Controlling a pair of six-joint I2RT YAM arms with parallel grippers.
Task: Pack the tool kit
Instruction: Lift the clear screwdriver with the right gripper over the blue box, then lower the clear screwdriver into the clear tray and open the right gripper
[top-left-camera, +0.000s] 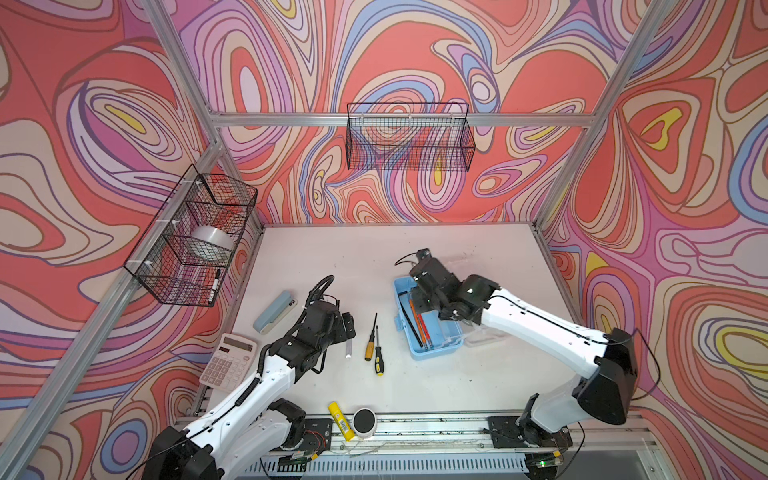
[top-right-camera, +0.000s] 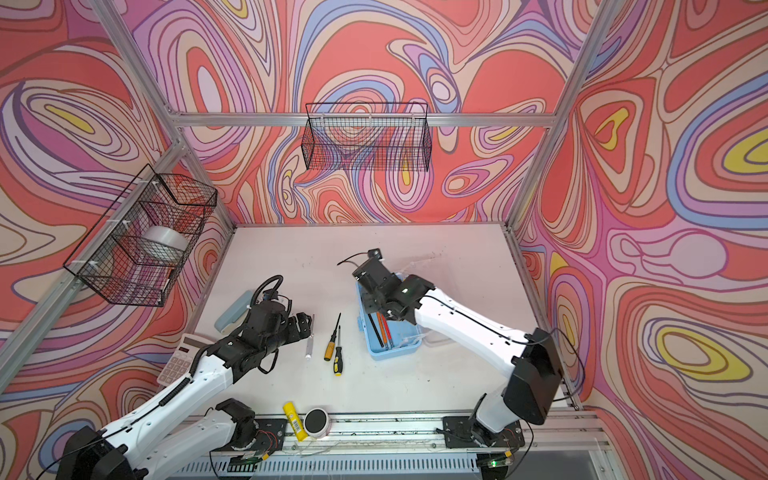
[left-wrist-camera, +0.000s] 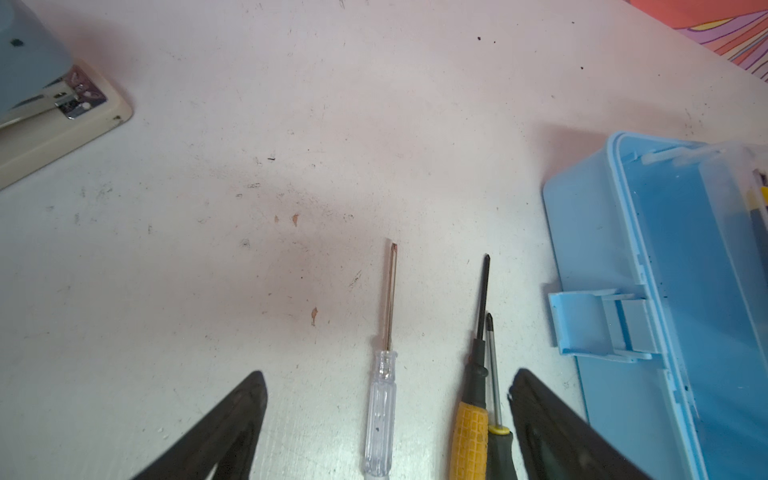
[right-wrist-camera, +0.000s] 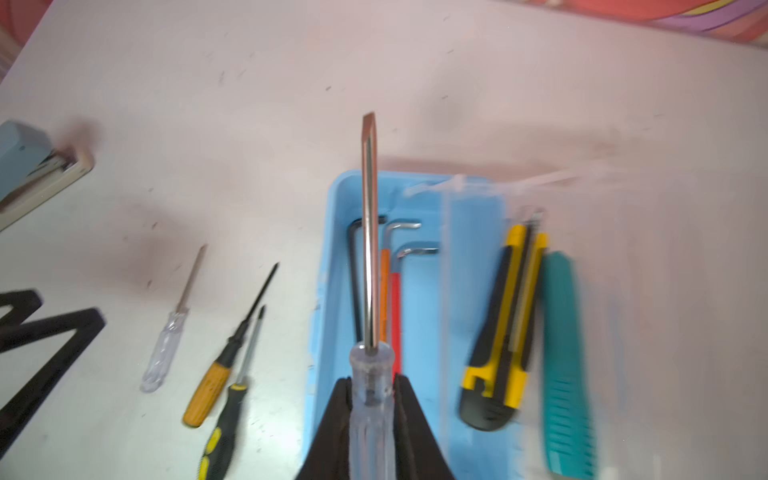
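The robot next moves its right gripper past the teal knife, lowers it and lets go of the screwdriver, because the free part of the clear lid (right-wrist-camera: 620, 360) is below it, beyond that knife.
The light-blue case (top-left-camera: 432, 353) (right-wrist-camera: 332, 249) lies open at mid-right, its clear lid (top-left-camera: 484, 338) folded out. Hex keys (right-wrist-camera: 353, 270) lie inside; a yellow-black knife (right-wrist-camera: 503, 324) and a teal knife (right-wrist-camera: 565, 361) show blurred behind clear plastic. My right gripper (right-wrist-camera: 371, 380) is shut on a clear-handled flat screwdriver (right-wrist-camera: 370, 232), held above the case. My left gripper (left-wrist-camera: 388, 374) (top-left-camera: 347, 322) is open, low over a small clear screwdriver (left-wrist-camera: 380, 415) on the table. Beside it lie an orange-handled (left-wrist-camera: 469, 440) and a black-yellow screwdriver (left-wrist-camera: 500, 453).
A grey-blue stapler (top-left-camera: 274, 311) and a pink calculator (top-left-camera: 227, 361) lie at the left. A yellow glue stick (top-left-camera: 341, 420) and a round black-topped tin (top-left-camera: 364, 422) sit at the front edge. Wire baskets (top-left-camera: 191, 237) (top-left-camera: 409, 137) hang on the walls.
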